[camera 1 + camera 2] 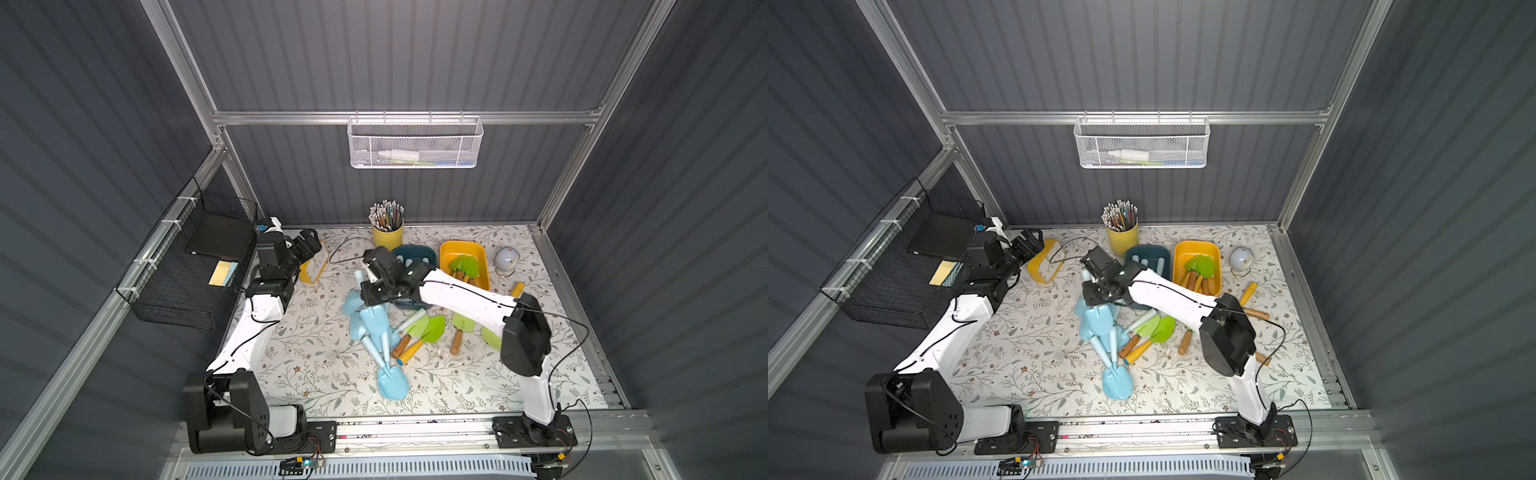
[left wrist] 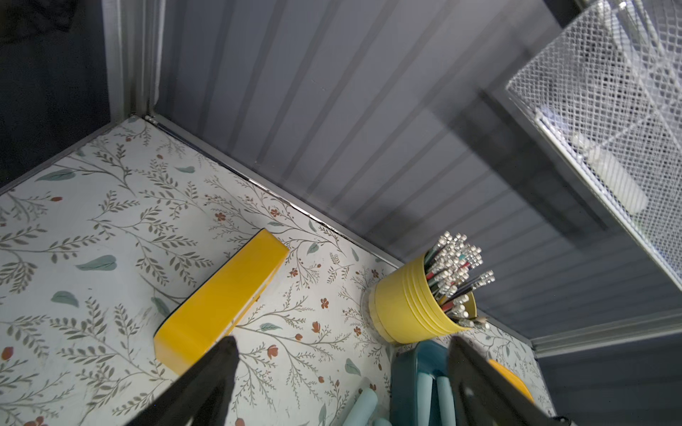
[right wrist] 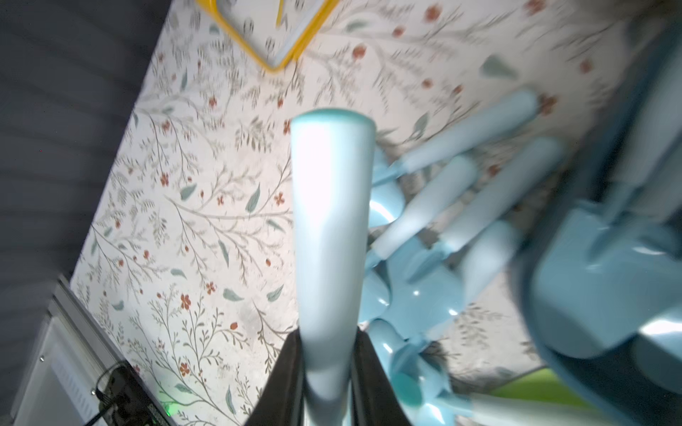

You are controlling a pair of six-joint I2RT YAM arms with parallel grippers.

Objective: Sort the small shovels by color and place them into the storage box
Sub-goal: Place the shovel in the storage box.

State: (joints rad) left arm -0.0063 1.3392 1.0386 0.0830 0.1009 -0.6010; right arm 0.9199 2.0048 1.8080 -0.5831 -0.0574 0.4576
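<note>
The robot's right gripper needs to move outward next, over the teal storage box (image 1: 411, 248) (image 3: 616, 277), which lies beside it toward the yellow one, to let go of the shovel among matching blue ones.
A pile of pale blue small shovels (image 1: 374, 332) lies mid-table, with green-bladed, wooden-handled ones (image 1: 430, 328) beside it to the right. My right gripper (image 3: 328, 339) is shut on a pale blue shovel's handle (image 3: 330, 221), and in a top view it hangs above the far end of the pile (image 1: 368, 280). A teal storage box (image 1: 411, 248) behind it holds blue shovels. The yellow storage box (image 1: 461, 244) next to it holds green ones. My left gripper (image 2: 341, 346) is open and empty at the back left (image 1: 309, 245), above a yellow frame.
A yellow cup of pencils (image 1: 387, 235) stands at the back wall. The yellow frame (image 1: 316, 268) lies at back left, a small white lamp (image 1: 506, 259) at back right. A black wire basket (image 1: 195, 270) hangs on the left wall, a white mesh basket (image 1: 415, 143) on the back wall.
</note>
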